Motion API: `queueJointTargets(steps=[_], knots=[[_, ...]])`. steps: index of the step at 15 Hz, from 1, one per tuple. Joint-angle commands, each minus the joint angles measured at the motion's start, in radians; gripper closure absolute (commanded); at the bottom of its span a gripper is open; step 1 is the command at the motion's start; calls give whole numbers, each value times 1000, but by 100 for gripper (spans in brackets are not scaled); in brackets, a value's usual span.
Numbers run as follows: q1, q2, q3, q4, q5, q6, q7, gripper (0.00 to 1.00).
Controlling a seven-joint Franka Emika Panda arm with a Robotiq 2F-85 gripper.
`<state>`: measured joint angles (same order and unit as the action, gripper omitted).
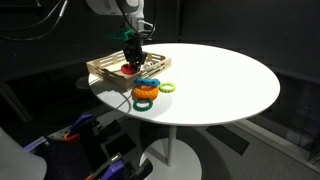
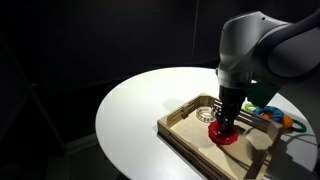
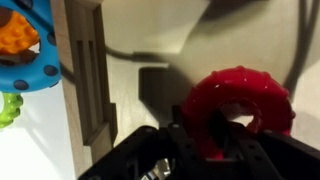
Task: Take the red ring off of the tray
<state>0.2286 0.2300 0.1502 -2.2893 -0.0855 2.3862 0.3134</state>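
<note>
The tray's slatted side closes in the red ring (image 3: 240, 90), so I will lift my gripper, carry the ring over that side, lower it onto the blue ring (image 3: 28, 78) and let go.
The red ring (image 3: 240, 90) lies flat on the floor of the light-wood tray (image 3: 85, 80), near its slatted side. It also shows in both exterior views (image 1: 130, 70) (image 2: 226, 137). My gripper (image 3: 200, 135) points straight down into the tray (image 2: 185, 130). One finger is in the ring's hole and the other is outside its near rim, so the jaws are closed on the band. In the exterior views the gripper (image 1: 132, 62) (image 2: 225, 125) stands over the ring and hides part of it.
Outside the tray (image 1: 100, 68), an orange ring (image 1: 143, 98), a blue ring (image 1: 148, 84) and a green ring (image 1: 167, 88) lie on the round white table. They also show in the wrist view, orange (image 3: 15, 35) and blue (image 3: 35, 70). A pale ring (image 2: 208, 113) lies in the tray.
</note>
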Motion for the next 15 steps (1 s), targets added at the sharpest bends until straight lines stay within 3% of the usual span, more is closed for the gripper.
queueJointTargets(steps=[1, 8, 15], knots=[[2, -23, -1, 26, 14, -35, 1, 90], [-18, -85, -14, 81, 12, -137, 4, 90], [-76, -126, -73, 130, -16, -293, 67, 90]])
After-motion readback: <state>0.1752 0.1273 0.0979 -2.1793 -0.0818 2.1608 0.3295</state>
